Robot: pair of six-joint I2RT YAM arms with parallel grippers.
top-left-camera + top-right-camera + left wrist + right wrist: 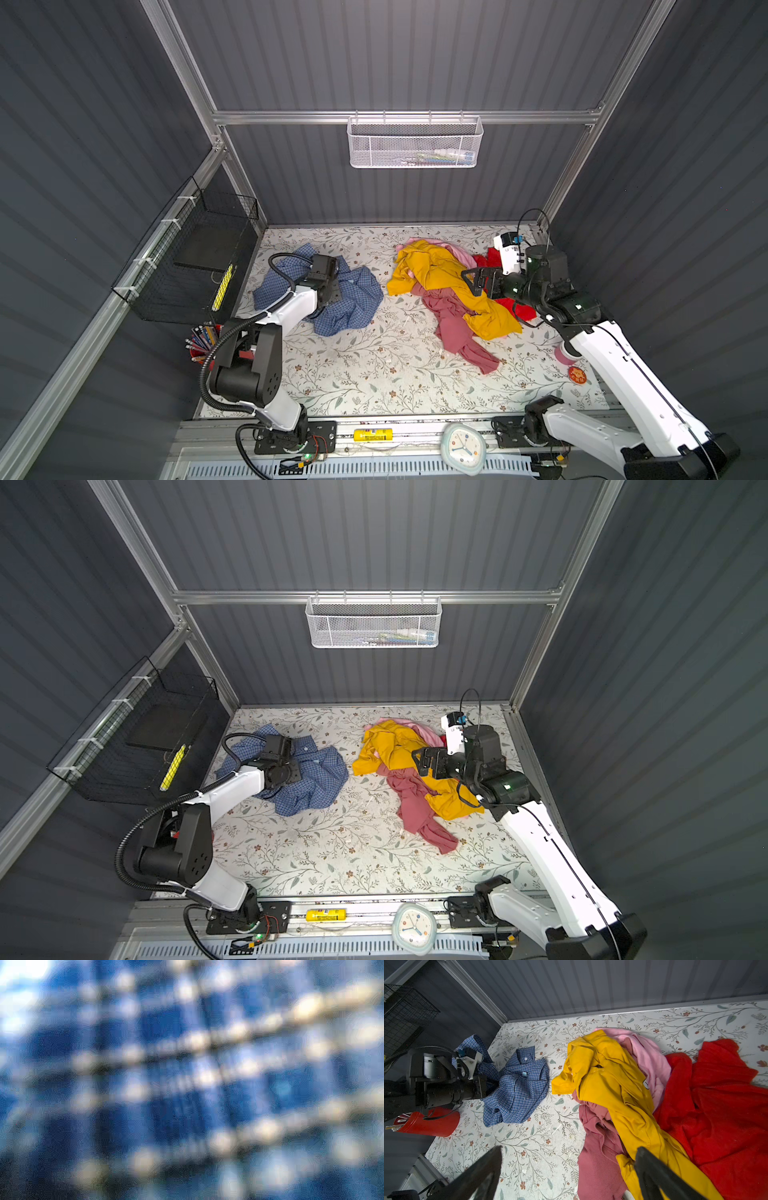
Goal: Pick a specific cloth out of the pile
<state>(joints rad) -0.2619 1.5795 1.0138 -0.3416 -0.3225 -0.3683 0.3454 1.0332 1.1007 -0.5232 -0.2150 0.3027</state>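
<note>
The tabletop is bare short of the yellow garment. So my left gripper should next lift the cloth, swing toward the pile and lower to release it there.
The cloth (357, 299) (320, 779), a blue-and-white checked shirt, lies crumpled on the left of the floral table, apart from the pile. My left gripper (328, 291) points down into it. Its fingers are buried in the fabric and shut on the cloth, and blurred checks of the cloth (187, 1084) fill the left wrist view. The pile sits at the right: a mustard-yellow garment (436, 270), a dusty-pink one (453, 328), a pale pink one (461, 253) and a red one (494, 257). My right gripper (471, 282) (569, 1149) hovers open over the yellow garment's edge, holding nothing.
A black wire basket (199, 257) hangs on the left wall above a red pen cup (429, 1122). On the back wall hangs a white mesh basket (415, 143). A pink cup (563, 353) and a red disc (577, 375) sit near the right arm. A clock (463, 449) lies on the front rail.
</note>
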